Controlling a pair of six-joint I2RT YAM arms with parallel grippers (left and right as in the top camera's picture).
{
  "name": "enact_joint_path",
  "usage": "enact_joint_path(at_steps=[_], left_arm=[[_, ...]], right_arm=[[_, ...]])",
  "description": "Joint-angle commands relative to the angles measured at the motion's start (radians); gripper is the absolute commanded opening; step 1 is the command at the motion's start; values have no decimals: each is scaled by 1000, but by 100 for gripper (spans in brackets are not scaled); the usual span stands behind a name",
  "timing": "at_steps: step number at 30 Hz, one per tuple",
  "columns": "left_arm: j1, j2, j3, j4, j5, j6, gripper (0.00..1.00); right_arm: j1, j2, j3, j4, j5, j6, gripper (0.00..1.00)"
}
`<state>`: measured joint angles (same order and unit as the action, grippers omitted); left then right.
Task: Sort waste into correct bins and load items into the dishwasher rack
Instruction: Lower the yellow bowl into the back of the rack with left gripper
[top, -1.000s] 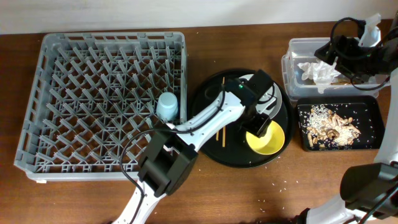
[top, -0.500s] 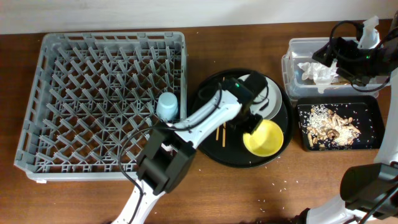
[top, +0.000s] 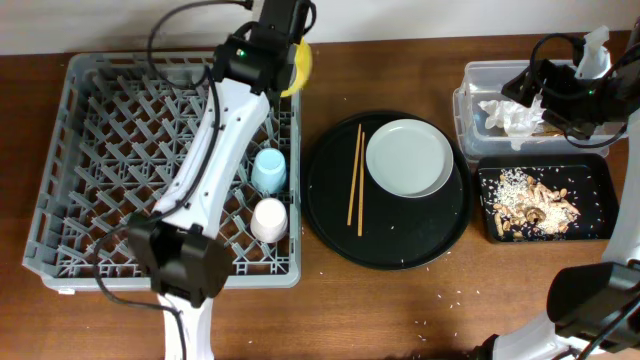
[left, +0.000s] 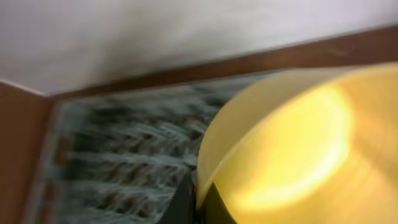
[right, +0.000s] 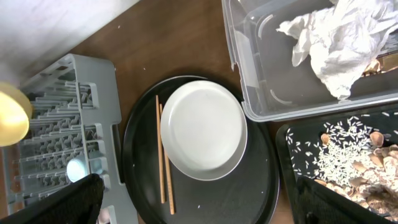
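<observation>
Next, my left gripper turns the yellow bowl (top: 299, 66) over the rack's empty wires beyond the light-blue cup, then lowers it and releases the bowl's rim.
My left gripper (top: 288, 52) hangs over the far right corner of the grey dishwasher rack (top: 120, 160), shut on the rim of the yellow bowl (top: 299, 66). In the left wrist view the yellow bowl (left: 292, 143) fills the right side, its rim pinched between the gripper (left: 198, 194) fingers. A light-blue cup (top: 268, 169) and a pink-white cup (top: 268, 218) stand in the rack. The white plate (top: 408, 158) and two chopsticks (top: 355, 176) lie on the round black tray (top: 400, 240). My right gripper (top: 528, 88) is open and empty above the clear tub (top: 474, 112).
White tissue (right: 336, 38) lies in the clear tub (right: 280, 99). Food scraps and rice (top: 535, 203) fill the shallow black tray (top: 600, 170) in front of it. A few crumbs dot the wooden table (top: 440, 300) near the front edge.
The left arm lifted the yellow bowl off the round tray and swung it left and back over the rack's far corner. The plate and pink-white cup now show. The right arm stayed put.
</observation>
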<state>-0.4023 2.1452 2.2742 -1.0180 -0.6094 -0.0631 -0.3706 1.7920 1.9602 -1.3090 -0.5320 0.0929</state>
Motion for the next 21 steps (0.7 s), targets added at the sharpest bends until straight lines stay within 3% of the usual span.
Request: enact_joint_path(at_steps=[1,4,15,21], left_arm=[[11,114,-2,96,-284,134,1],[10,195,-2,182,-495,186,1],[3,265,-2,191,-573,193,0],[-60,269,-2,77,-554,180,0]], right_arm=[[-3,-16,13,0,13,-11,98],[-3,-16,13,0,13,-11,98],[-3,-16,13,0,13,-11,98],[-3,-16,13,0,13,-11,99]])
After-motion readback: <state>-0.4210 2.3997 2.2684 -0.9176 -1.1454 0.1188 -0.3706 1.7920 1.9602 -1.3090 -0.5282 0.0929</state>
